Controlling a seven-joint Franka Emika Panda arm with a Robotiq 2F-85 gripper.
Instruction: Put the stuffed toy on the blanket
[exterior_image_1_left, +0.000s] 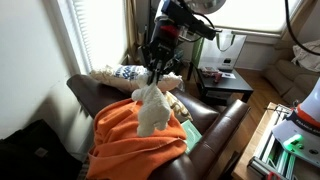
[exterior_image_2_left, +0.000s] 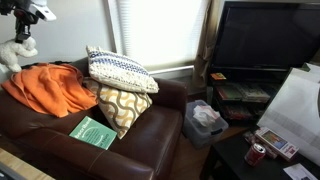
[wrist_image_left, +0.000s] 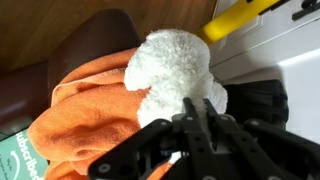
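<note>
The toy (exterior_image_1_left: 152, 108) still hangs above the orange blanket's heaped top, so my gripper will next lower toward it and release the toy there.
The stuffed toy (exterior_image_1_left: 152, 108) is white and fluffy. It hangs from my gripper (exterior_image_1_left: 154, 72) just above the orange blanket (exterior_image_1_left: 130, 140), which is heaped on the brown sofa. In the wrist view my gripper (wrist_image_left: 197, 108) is shut on the toy (wrist_image_left: 172, 70), with the blanket (wrist_image_left: 85, 115) below and beside it. In an exterior view the toy (exterior_image_2_left: 14, 52) shows at the far left edge above the blanket (exterior_image_2_left: 48, 88).
The brown leather sofa (exterior_image_2_left: 150, 140) carries two patterned cushions (exterior_image_2_left: 120, 70), (exterior_image_2_left: 122, 106) and a green book (exterior_image_2_left: 93, 132). A window with blinds (exterior_image_1_left: 95, 35) is behind the sofa. A TV (exterior_image_2_left: 268, 45), a basket (exterior_image_2_left: 205, 122) and a cluttered table (exterior_image_2_left: 270, 145) stand to the side.
</note>
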